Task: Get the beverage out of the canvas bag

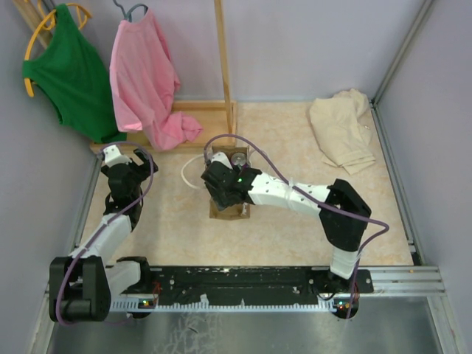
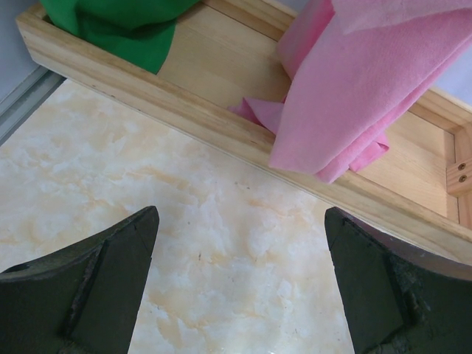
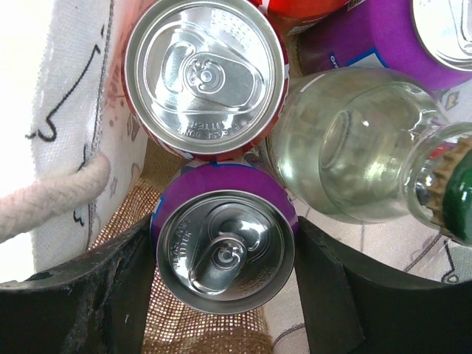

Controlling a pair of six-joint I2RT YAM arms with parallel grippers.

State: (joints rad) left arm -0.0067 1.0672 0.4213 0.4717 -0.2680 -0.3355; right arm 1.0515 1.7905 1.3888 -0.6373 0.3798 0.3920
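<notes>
The purple can will next be lifted from the bag [image 1: 229, 212] by the robot's right gripper and lowered onto the tabletop [image 1: 302, 158] beside the beige cloth to be released, since that spot is empty.
The canvas bag [image 1: 229, 212] stands mid-table, mostly hidden under my right gripper [image 1: 225, 184]. In the right wrist view its white printed lining [image 3: 74, 110], brown mesh wall [image 3: 192, 332] and a white rope handle [image 3: 51, 203] show. Inside stand a purple can [image 3: 225, 251], two red cans [image 3: 205, 74], a clear glass bottle [image 3: 354, 147] and a second purple can [image 3: 435, 37]. My right gripper [image 3: 225, 232] is down in the bag, its fingers pressed on both sides of the near purple can. My left gripper [image 2: 242, 214] is open and empty over bare tabletop.
A wooden rack base [image 2: 221, 125] with a pink cloth [image 2: 369, 88] and a green garment [image 2: 118, 29] lies just beyond my left gripper [image 1: 125, 166]. A beige cloth [image 1: 341, 129] lies at the back right. Grey walls close in the table.
</notes>
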